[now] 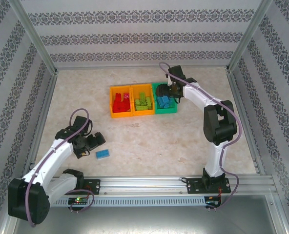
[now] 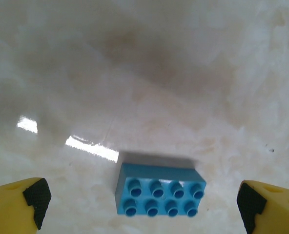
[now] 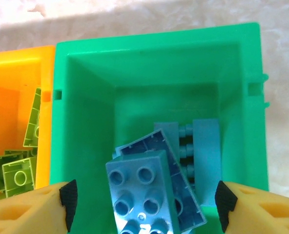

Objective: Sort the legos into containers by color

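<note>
The robot will move its left gripper over the blue lego and lower the open fingers around the lego's short ends before closing on it.
One blue lego (image 1: 102,154) lies studs up on the table at the near left. My left gripper (image 1: 88,144) hovers beside it. In the left wrist view the blue lego (image 2: 159,196) sits between the wide-apart fingertips (image 2: 37,200) of the open left gripper (image 2: 142,202), touching neither. My right gripper (image 1: 168,91) hangs over the green container (image 1: 166,111). It is open (image 3: 145,200), and a blue brick (image 3: 139,192) rests loose below it on other blue bricks (image 3: 205,156) inside the green container (image 3: 149,63).
The left orange container (image 1: 112,102) holds red legos (image 1: 119,103). The middle orange container (image 1: 143,113) holds light green legos (image 1: 142,101), and these light green legos (image 3: 17,178) also appear left of the green bin. Patterned walls and metal posts (image 1: 34,34) ring the table.
</note>
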Controlling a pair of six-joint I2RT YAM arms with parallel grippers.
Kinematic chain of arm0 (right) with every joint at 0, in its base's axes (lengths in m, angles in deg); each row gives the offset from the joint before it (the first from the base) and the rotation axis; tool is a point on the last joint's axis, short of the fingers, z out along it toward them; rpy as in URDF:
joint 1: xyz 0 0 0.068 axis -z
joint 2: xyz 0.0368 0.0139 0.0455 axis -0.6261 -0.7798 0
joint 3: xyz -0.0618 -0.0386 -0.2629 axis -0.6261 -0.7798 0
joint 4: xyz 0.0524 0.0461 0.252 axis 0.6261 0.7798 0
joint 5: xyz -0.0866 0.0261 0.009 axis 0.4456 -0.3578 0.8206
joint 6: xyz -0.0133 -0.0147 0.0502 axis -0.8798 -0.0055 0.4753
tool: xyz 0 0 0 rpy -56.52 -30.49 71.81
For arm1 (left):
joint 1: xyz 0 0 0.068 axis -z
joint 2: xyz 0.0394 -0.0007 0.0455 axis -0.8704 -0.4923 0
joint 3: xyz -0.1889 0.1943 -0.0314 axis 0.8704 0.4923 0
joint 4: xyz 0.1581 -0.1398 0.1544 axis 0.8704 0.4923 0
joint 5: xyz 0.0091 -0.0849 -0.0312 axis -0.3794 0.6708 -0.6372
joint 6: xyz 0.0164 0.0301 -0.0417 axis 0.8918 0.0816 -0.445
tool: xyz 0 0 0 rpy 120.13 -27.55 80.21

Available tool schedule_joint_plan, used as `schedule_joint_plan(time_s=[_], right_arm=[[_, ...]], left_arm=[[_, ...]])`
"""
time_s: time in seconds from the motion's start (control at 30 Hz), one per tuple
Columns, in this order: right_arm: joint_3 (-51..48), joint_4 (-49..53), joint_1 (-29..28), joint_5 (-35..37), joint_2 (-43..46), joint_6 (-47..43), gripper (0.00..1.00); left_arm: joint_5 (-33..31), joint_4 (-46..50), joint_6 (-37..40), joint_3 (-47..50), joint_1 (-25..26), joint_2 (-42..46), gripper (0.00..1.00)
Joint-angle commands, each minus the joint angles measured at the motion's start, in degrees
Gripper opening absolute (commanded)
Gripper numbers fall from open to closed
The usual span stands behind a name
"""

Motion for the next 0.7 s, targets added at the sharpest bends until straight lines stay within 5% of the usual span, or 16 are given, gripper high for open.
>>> schedule_joint_plan(time_s=[0.0,0.27,0.67], right_arm=[[-2.32,-1.07,-1.64,1.61,4.66,-0.16,0.81],[-6.30,-2.99,-1.58,2.07,8.70,0.46,0.84],[-10.62,-4.11,-0.55,3.20,12.77,1.67,0.85]], left_arm=[[0.98,3.27,-4.24,1.14,3.69,0.79,1.00],[-3.03,-0.24,-6.28,-0.26,13.29,-5.91,1.00],[-3.28,-3.55,-3.45,-2.04,14.89,-14.44,0.96]])
